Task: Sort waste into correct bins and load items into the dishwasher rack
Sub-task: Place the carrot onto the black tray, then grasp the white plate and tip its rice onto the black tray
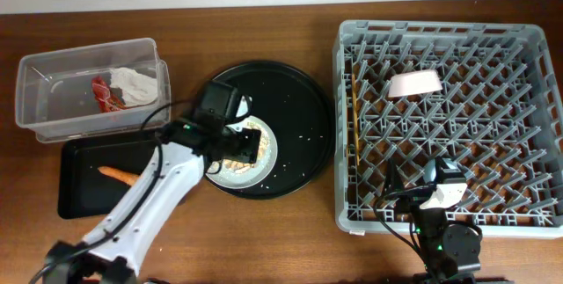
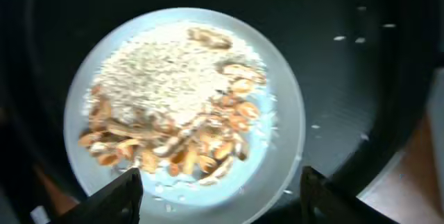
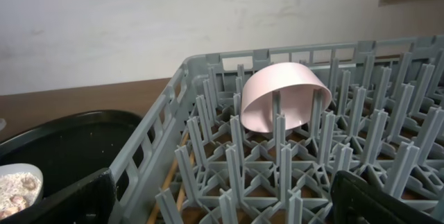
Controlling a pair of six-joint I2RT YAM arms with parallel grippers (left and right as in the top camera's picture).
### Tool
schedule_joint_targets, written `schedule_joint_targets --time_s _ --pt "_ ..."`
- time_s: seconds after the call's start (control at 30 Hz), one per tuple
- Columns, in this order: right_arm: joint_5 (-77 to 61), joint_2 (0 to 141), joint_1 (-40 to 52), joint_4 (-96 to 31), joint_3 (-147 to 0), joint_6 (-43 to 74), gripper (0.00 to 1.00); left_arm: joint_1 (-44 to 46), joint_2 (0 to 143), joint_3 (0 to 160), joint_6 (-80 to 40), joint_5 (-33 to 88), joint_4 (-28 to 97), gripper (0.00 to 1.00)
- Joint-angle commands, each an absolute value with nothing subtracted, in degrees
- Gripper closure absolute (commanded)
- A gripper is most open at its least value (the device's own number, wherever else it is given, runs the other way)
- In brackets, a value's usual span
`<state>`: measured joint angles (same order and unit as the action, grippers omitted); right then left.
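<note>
The plate's rack-side rim (image 1: 274, 160) (image 2: 291, 163) is below on the right in the wrist view, clear of peanuts. My left gripper should next move to that side and go down onto it.
A pale plate (image 1: 266, 163) with white rice (image 2: 166, 71) and peanuts (image 2: 208, 148) sits on the round black tray (image 1: 295, 99). My left gripper (image 1: 244, 148) hangs open just above the plate (image 2: 281, 141), jaws (image 2: 220, 179) astride its near rim. The clear tub (image 1: 53, 99) holds the red wrapper (image 1: 106, 92) and white napkin (image 1: 136, 84). The flat black tray (image 1: 79, 192) holds the orange stick (image 1: 117, 175). The grey rack (image 1: 440, 31) holds a pink bowl (image 1: 413, 83) on its side and chopsticks (image 1: 353, 117). My right gripper (image 1: 427, 174) is open and empty over the rack's front. The blue cup is not in view.
Loose rice grains (image 1: 303, 134) lie scattered on the round tray. In the right wrist view the bowl (image 3: 284, 102) leans among the rack's pegs, the chopsticks (image 3: 177, 175) lie by the rack's left wall (image 3: 159, 134), and the plate (image 3: 17, 182) shows at far left.
</note>
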<state>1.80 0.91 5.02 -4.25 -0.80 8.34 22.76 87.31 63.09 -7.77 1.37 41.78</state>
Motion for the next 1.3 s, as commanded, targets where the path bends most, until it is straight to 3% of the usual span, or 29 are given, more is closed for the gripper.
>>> schedule_joint_targets --time_s 0.0,0.07,0.3,0.47,0.63,0.67,0.77,0.93,1.1,1.2,1.27 --pt "1.7 0.4 4.8 -4.5 -0.3 7.9 0.02 23.6 87.0 65.2 -8.1 -2.4 42.1 0.28" --pt "1.7 0.4 4.8 -4.5 -0.3 7.9 0.02 23.6 85.4 67.2 -8.1 2.7 42.5 0.23" --pt "1.7 0.4 4.8 -4.5 -0.3 7.9 0.02 23.9 84.4 67.2 -6.5 4.0 45.5 0.25" --pt "1.7 0.4 4.8 -4.5 -0.3 7.9 0.02 37.9 93.4 66.7 -4.2 -4.4 45.0 0.58" --pt "1.7 0.4 4.8 -4.5 -0.3 7.9 0.02 39.2 105.0 66.7 -2.9 -6.1 39.9 0.64" --pt "1.7 0.4 4.8 -4.5 -0.3 7.9 0.02 39.2 108.1 66.7 -2.9 -6.5 39.9 0.79" --pt "1.7 0.4 4.8 -4.5 -0.3 7.9 0.02 39.2 108.9 67.1 -3.0 -6.5 39.9 0.99" --pt "1.7 0.4 4.8 -4.5 -0.3 7.9 0.02 39.2 105.4 81.6 -11.7 -14.1 52.8 1.0" --pt "1.7 0.4 4.8 -4.5 -0.3 7.9 0.02 38.5 96.4 82.4 -20.2 -25.0 61.5 0.99" --pt "1.7 0.4 4.8 -4.5 -0.3 7.9 0.02 30.1 91.1 82.4 -22.9 -16.6 65.9 1.0" --pt "1.7 0.4 4.8 -4.5 -0.3 7.9 0.02 20.0 90.3 82.4 -19.2 -3.4 66.3 1.0"
